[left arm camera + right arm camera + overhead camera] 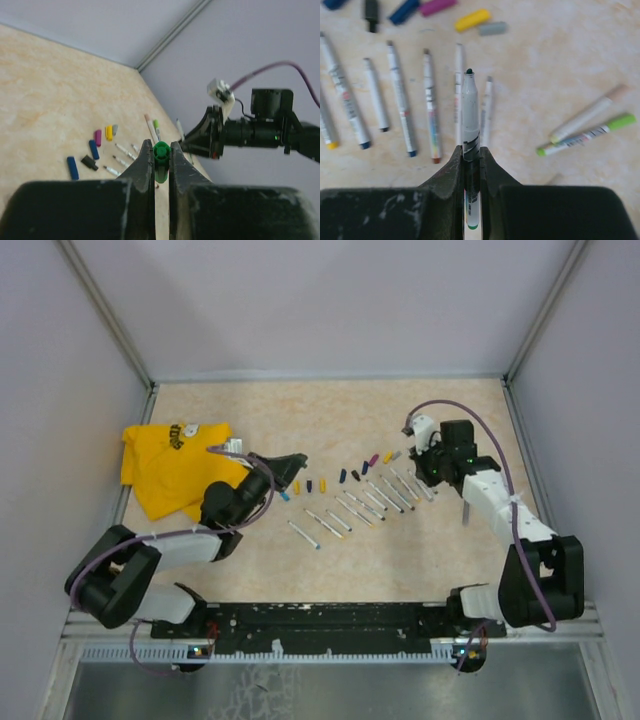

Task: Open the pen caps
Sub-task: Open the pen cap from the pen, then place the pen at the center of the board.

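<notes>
My right gripper carries the whitish pen body down to the table beside the row's end pen body [422,483] next. It goes on the lime-capped pen's side, because empty table lies there.
My left gripper [161,145] is shut on a green pen cap [162,161], held above the table with its end toward the camera. An uncapped whitish pen barrel [470,105] stands out of my shut right gripper [471,150], its dark tip pointing away over the table. From above, the left gripper [297,459] and right gripper [428,467] hover at either end of the row. Loose pen caps lie on the table: yellow [472,20], grey [493,28], magenta [437,6], blue [404,10] and black [371,10]. Several uncapped barrels [400,95] lie side by side.
A lime-capped pen [587,135] and a beige-capped pen [587,114] lie to the right of the row. A yellow cloth [175,465] lies at the table's left. Grey walls [320,300] close the table on three sides.
</notes>
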